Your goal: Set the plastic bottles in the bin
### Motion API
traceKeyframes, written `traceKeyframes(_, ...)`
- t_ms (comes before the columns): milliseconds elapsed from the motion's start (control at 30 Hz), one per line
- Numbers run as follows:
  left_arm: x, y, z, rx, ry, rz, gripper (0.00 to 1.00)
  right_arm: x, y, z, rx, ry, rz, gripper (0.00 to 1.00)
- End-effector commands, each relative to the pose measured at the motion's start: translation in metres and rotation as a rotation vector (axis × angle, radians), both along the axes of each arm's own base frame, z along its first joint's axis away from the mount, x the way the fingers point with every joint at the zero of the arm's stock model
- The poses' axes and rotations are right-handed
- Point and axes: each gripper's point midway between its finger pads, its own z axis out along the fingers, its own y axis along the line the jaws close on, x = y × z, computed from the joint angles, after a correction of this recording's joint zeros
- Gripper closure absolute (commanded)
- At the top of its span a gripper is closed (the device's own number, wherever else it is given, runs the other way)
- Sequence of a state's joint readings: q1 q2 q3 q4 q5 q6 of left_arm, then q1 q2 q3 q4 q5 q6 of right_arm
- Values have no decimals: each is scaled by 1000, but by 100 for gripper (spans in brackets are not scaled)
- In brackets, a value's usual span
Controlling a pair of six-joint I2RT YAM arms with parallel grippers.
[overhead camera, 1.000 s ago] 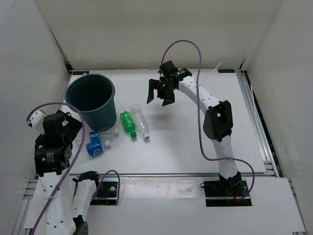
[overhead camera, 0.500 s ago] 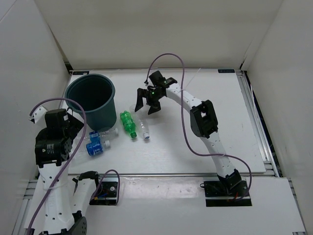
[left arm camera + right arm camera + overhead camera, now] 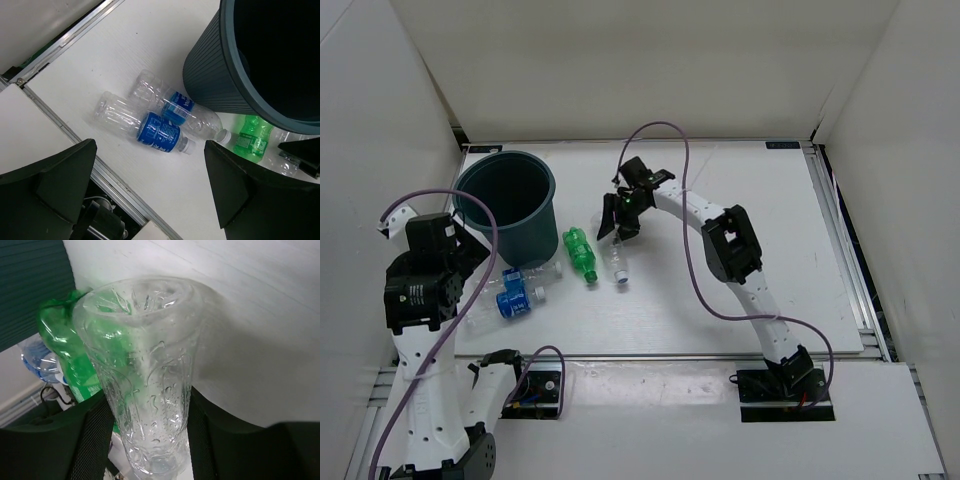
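Note:
Next, my right gripper raises the clear bottle left in the top view, over the rim of the bin's opening (image 3: pixel 506 188), and releases it, since the opening lies higher.
The dark teal bin (image 3: pixel 552 196) stands at the back left of the table. Just right of it lie a green bottle (image 3: pixel 580 252) and a clear bottle with a white cap (image 3: pixel 618 266). My right gripper (image 3: pixel 620 216) is shut on the clear bottle's body (image 3: pixel 145 390), a pad pressed to each side, with the green bottle (image 3: pixel 62 357) beside it. Two clear bottles with blue labels (image 3: pixel 161 132) (image 3: pixel 178 104) lie in front of the bin (image 3: pixel 210 75). My left gripper (image 3: pixel 150 200) hangs open above the table's near left edge, holding nothing.
White walls enclose the table on three sides. A metal rail (image 3: pixel 75 142) runs along the table's near edge under the left gripper. A purple cable (image 3: pixel 685 200) loops over the right arm.
The right gripper came down and to the left onto the clear bottle and shut on it. The left arm shifted slightly, still open.

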State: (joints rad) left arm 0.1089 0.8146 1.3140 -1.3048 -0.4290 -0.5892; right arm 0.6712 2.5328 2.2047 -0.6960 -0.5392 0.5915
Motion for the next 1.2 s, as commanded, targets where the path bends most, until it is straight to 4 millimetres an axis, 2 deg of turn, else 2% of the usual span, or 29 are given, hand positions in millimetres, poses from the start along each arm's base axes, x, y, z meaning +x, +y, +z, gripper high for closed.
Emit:
traceKeyframes(0,-3,0,12,21,-12,-27,0,19,-16,72,28,-152,-72,60)
traceKeyframes(67,-4,-1,13,22,-21,-27,0,26,-22,106,56,-204,-119,66)
traceKeyframes(100,-4,-2,16,18,-32,-34,0,33,-28,147,98,-256,-176,66)
traceKeyframes(133,-3,-4,16,10,-33,-43,0,37,-27,167,129,-290,-203,66)
traceKeyframes(233,-6,-6,20,-2,-51,-43,0,46,-22,255,292,-408,-290,69)
traceKeyframes(267,-8,-7,26,0,-65,-43,0,50,-17,288,353,-474,-312,71)
traceKeyframes(333,-10,-8,32,5,-71,-59,0,49,0,327,454,-576,-317,71)
traceKeyframes(367,-10,-12,38,-5,-72,-85,0,55,11,351,528,-657,-330,71)
traceKeyframes(400,-11,-14,41,-6,-67,-98,0,62,21,354,549,-700,-341,71)
traceKeyframes(433,-12,-15,44,-7,-64,-108,0,56,31,388,626,-766,-347,71)
traceKeyframes(467,-12,-21,50,-18,-59,-142,0,67,42,394,668,-815,-377,71)
traceKeyframes(533,-9,-28,58,-8,-63,-215,0,62,56,413,744,-881,-383,69)
traceKeyframes(567,-8,-32,64,-6,-80,-243,0,64,63,410,754,-902,-394,69)
traceKeyframes(600,-7,-35,70,-1,-91,-267,0,61,70,423,802,-954,-426,67)
traceKeyframes(667,-3,-38,71,13,-82,-299,0,63,85,423,834,-1037,-426,64)
traceKeyframes(733,5,-37,70,40,-50,-308,0,53,102,422,865,-1090,-403,58)
traceKeyframes(867,15,-36,78,101,-29,-339,0,36,128,410,846,-1223,-341,54)
traceKeyframes(900,19,-36,82,107,-32,-341,0,38,131,405,828,-1268,-312,52)
traceKeyframes(933,21,-37,83,107,-33,-341,0,31,135,404,832,-1279,-282,41)
traceKeyframes(967,20,-37,87,108,-44,-340,0,28,136,403,822,-1278,-259,0)
traceKeyframes(1000,23,-37,88,108,-41,-340,0,27,136,395,773,-1253,-229,0)
traceKeyframes(1033,26,-39,89,101,-42,-349,0,20,119,420,755,-1292,-239,0)
traceKeyframes(1100,25,-36,92,105,-54,-328,0,16,95,437,706,-1303,-295,0)
traceKeyframes(1133,24,-31,93,115,-57,-294,0,1,64,482,748,-1328,-356,0)
traceKeyframes(1167,24,-29,94,117,-61,-274,0,5,50,484,730,-1293,-403,0)
